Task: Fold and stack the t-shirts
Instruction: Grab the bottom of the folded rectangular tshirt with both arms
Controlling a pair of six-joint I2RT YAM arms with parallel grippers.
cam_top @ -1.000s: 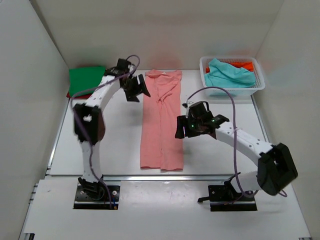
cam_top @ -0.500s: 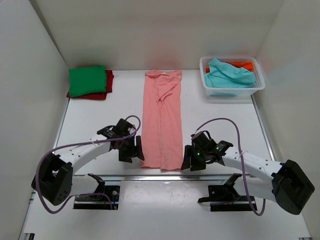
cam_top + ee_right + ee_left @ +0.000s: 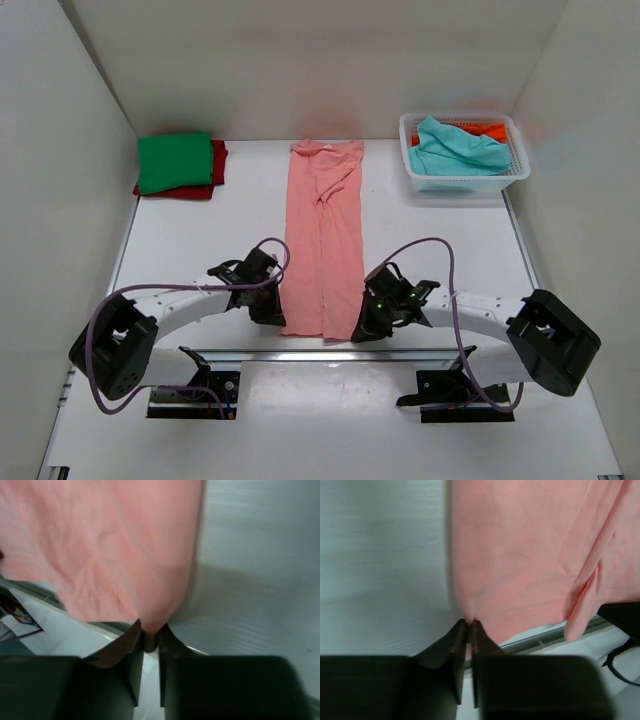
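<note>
My right gripper lifts next and carries the t-shirt's pinched corner outward, then down onto the folded t-shirt's middle (image 3: 350,231), then releases it, as that middle lies outward of the gripper.
A salmon-pink t-shirt (image 3: 325,240) lies folded into a long strip down the middle of the table, collar at the far end. My left gripper (image 3: 278,318) is shut on its near left corner; the left wrist view shows the pink cloth (image 3: 520,555) pinched between the fingertips (image 3: 461,630). My right gripper (image 3: 362,328) is shut on the near right corner, with the cloth (image 3: 115,550) bunched between its tips. A green t-shirt (image 3: 176,160) sits folded on a red one (image 3: 216,172) at the far left. Teal (image 3: 455,145) and orange (image 3: 488,129) t-shirts lie in the basket.
A white lattice basket (image 3: 470,181) stands at the far right. White walls close in the table on the left, back and right. The table's near edge, with a metal rail (image 3: 320,352), runs just below both grippers.
Both arms swung from the middle of the shirt down to its near end. Each gripper went from open to shut on a near corner of the pink t-shirt.
</note>
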